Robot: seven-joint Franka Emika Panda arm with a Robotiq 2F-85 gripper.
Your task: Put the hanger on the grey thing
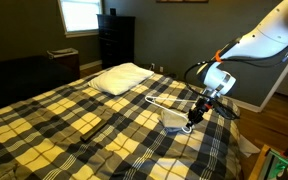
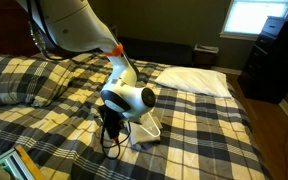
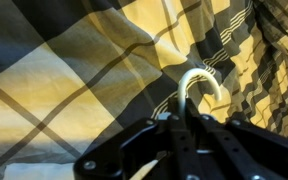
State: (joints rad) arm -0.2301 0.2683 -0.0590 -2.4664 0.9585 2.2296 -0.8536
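Observation:
My gripper moves outward next and brings the hanger's neck down to release it onto the small light grey cloth (image 1: pixel 173 121) (image 3: pixel 40 171), since the cloth lies outward and below.
My gripper (image 1: pixel 193 118) is shut on the neck of the thin white hanger (image 1: pixel 162 101), just below its hook. In the wrist view the curved hook (image 3: pixel 200 82) sticks out beyond the closed fingers (image 3: pixel 184 128), over the plaid blanket. In an exterior view the hanger's triangle stretches from the gripper toward the pillow, and the small light grey cloth (image 1: pixel 173 121) lies on the bed right beside the gripper, under the hanger's near end. In an exterior view the arm (image 2: pixel 129 98) covers part of the cloth, and part of the hanger (image 2: pixel 152 129) shows below it.
A large white pillow (image 1: pixel 122 78) lies at the head of the bed and also shows in the exterior view from the far side (image 2: pixel 194 80). A small brown flat object (image 1: pixel 87 125) lies on the plaid blanket. A dark dresser (image 1: pixel 116 40) stands by the wall. The bed edge is near the robot base.

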